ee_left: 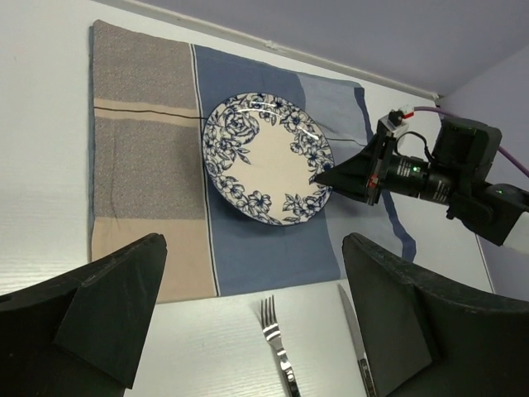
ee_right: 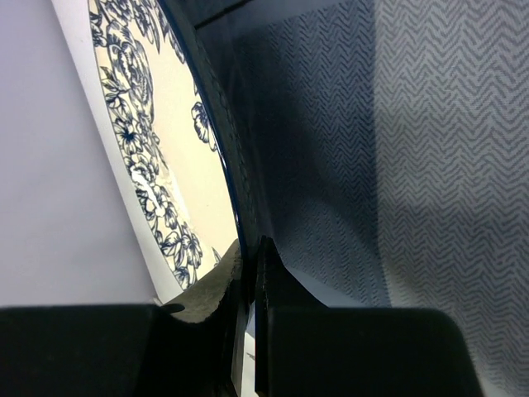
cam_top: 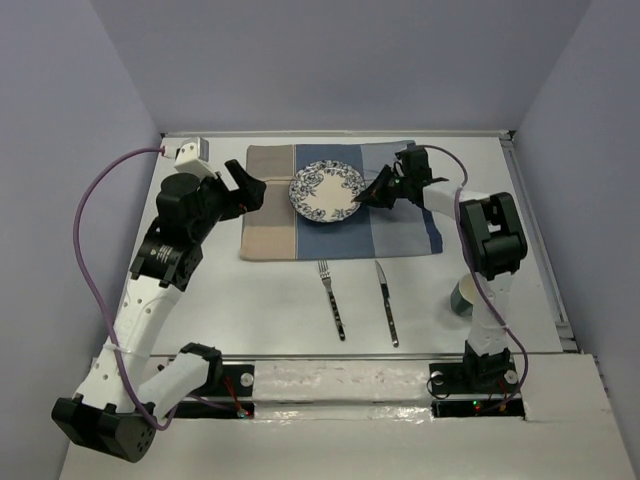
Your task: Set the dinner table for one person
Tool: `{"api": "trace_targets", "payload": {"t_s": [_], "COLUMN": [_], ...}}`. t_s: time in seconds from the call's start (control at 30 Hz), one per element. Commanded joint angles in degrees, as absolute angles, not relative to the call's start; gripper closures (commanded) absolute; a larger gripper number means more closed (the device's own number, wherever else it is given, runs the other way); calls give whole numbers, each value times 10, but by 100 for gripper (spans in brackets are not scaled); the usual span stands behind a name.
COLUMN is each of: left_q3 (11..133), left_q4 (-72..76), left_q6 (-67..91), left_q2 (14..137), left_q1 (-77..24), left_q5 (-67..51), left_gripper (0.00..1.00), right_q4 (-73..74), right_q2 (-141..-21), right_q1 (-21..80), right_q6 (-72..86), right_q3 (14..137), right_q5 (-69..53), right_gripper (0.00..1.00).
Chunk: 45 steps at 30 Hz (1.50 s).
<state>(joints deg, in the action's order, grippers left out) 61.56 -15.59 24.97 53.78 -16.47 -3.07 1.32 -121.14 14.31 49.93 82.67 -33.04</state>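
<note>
My right gripper holds the plate's rim, which still hangs above the cloth mat, so next I need to bring the gripper down toward the mat's blue middle stripe and release the rim there.
A blue-flowered plate lies over the middle of the striped cloth mat on the dinner table. My right gripper is shut on the plate's right rim, one finger above it and one below. To the left of the plate, my left gripper hangs wide open over the mat's left side and holds nothing. A fork and a knife lie side by side on the table in front of the mat.
A pale green cup stands at the near right, partly behind my right arm. A small white camera with a purple cable sits on my left wrist. Grey walls close in the table on three sides.
</note>
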Motion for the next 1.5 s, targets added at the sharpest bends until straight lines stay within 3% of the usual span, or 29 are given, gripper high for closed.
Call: {"api": "trace_targets", "payload": {"t_s": [0.0, 0.27, 0.3, 0.4, 0.43, 0.5, 0.6, 0.77, 0.87, 1.1, 1.33, 1.47], "left_q3": [600, 585, 584, 578, 577, 575, 571, 535, 515, 467, 485, 490], "left_q4": [-117, -109, -109, -110, -110, -112, -112, -119, -136, -169, -158, -148], "left_q6": [254, 258, 258, 257, 256, 254, 253, 258, 235, 202, 206, 212], "left_q2": [529, 531, 531, 528, 526, 525, 522, 498, 476, 445, 448, 437], "left_q1": [-168, -167, -168, -167, -167, -168, -167, -170, -181, -246, -298, -310], "left_q5": [-44, -46, -46, -45, -45, -43, -43, -64, -66, -46, -41, -47], "left_gripper": [1, 1, 1, 1, 1, 1, 1, 1, 1, 1, 1, 1], "right_q4": [-56, -51, -50, -44, -31, -2, 63, 143, 241, 574, 724, 687], "right_q2": [-1199, -1225, -1225, -1225, -1223, -1211, -1190, -1043, -949, -674, -651, -660], "right_q1": [147, 147, 147, 147, 147, 147, 147, 147, 147, 147, 147, 134], "right_q6": [508, 490, 489, 483, 476, 464, 426, 373, 348, 436, 579, 577], "right_q3": [860, 848, 845, 832, 833, 837, 857, 822, 746, 628, 628, 606], "right_q5": [-389, -374, -371, -360, -357, -343, -323, -243, -135, 156, 261, 255], "right_gripper": [100, 100, 96, 72, 55, 36, 25, 25, 28, 48, 49, 48]}}
